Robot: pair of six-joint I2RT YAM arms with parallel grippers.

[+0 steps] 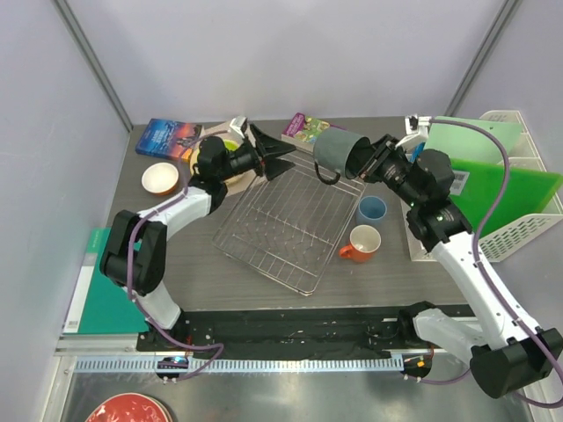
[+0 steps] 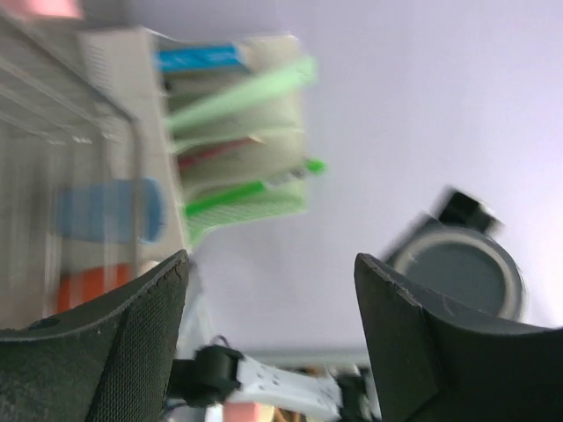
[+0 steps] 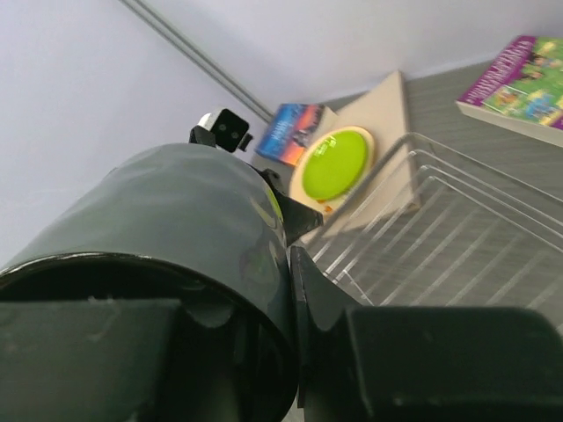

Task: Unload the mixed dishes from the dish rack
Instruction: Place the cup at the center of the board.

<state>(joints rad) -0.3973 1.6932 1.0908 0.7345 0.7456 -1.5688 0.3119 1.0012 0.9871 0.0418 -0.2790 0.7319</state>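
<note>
My right gripper will next move back, tip downward, lower the mug and then let go of it, because the bare tabletop beside the orange mug is below it, further back.
The silver wire dish rack (image 1: 290, 224) lies mid-table with nothing in it. My right gripper (image 1: 362, 159) is shut on the rim of the dark grey mug (image 1: 337, 150), holding it on its side above the rack's far right corner; one finger is inside the mug (image 3: 176, 229), one outside. My left gripper (image 1: 279, 151) is open and empty above the rack's far left corner. The light blue mug (image 1: 372, 208) and orange mug (image 1: 362, 243) stand on the table right of the rack. The white bowl (image 1: 160, 178) sits far left. The lime green plate (image 3: 334, 163) lies on the beige plate (image 3: 391, 110) behind the left arm.
A white plastic basket (image 1: 519, 229) with green boards stands at the right edge. A blue book (image 1: 169, 138) and a purple book (image 1: 305, 128) lie at the back. A teal folder (image 1: 92, 281) lies at the left. A red bowl (image 1: 127, 409) is below the table's near edge.
</note>
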